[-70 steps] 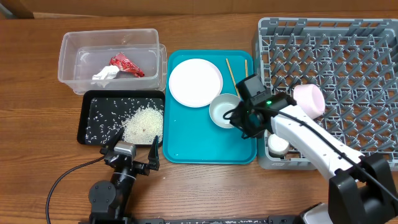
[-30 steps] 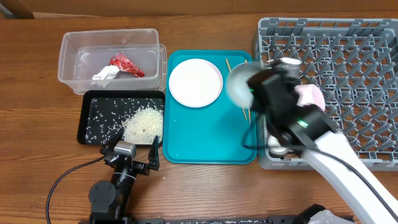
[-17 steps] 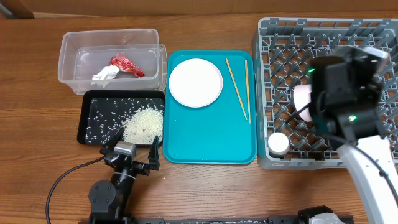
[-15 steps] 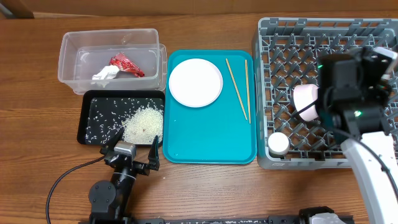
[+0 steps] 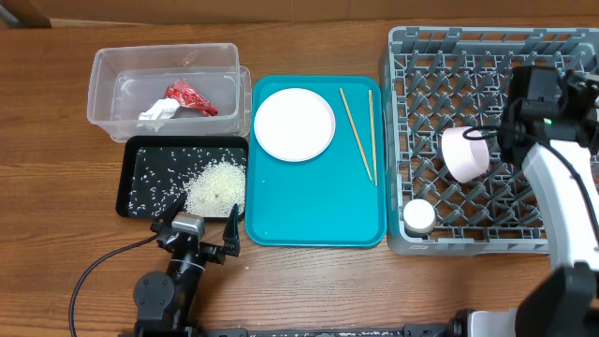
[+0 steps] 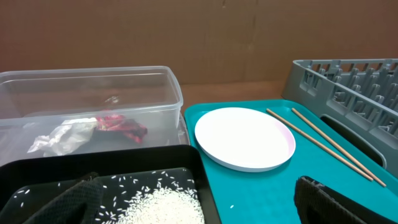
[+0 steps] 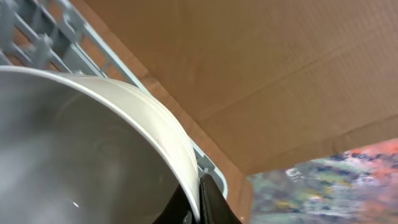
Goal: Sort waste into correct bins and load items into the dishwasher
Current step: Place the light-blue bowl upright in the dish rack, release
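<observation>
The rack pegs beside the pinkish-white bowl (image 5: 465, 153) are free. My right gripper will lower the white bowl onto them next.
My right gripper (image 7: 198, 186) is shut on the rim of a white bowl (image 7: 93, 137), pinched between its dark fingers. It hangs over the right part of the grey dishwasher rack (image 5: 468, 56), where the arm (image 5: 547, 103) hides the bowl from overhead. In the rack lie a pinkish-white bowl (image 5: 465, 153) on its side and a small cup (image 5: 418, 217). A white plate (image 5: 294, 124) and two chopsticks (image 5: 358, 131) lie on the teal tray (image 5: 318, 206). The clear tub (image 5: 103, 75) holds a red wrapper (image 5: 191, 97) and tissue (image 5: 157, 113). Rice (image 5: 215, 185) lies heaped in the right part of the black tray (image 5: 131, 159), with scattered grains elsewhere. My left gripper (image 5: 201, 234) rests open at that tray's near edge.
In the left wrist view the open fingers (image 6: 336, 202) frame the black tray's rice (image 6: 161, 205) and the teal tray (image 6: 261, 193), with the plate (image 6: 244, 138) and tub (image 6: 93, 81) beyond. A brown cardboard wall stands behind the table.
My right arm lifted the white bowl off the teal tray and carried it right, over the rack. The left arm stayed still.
</observation>
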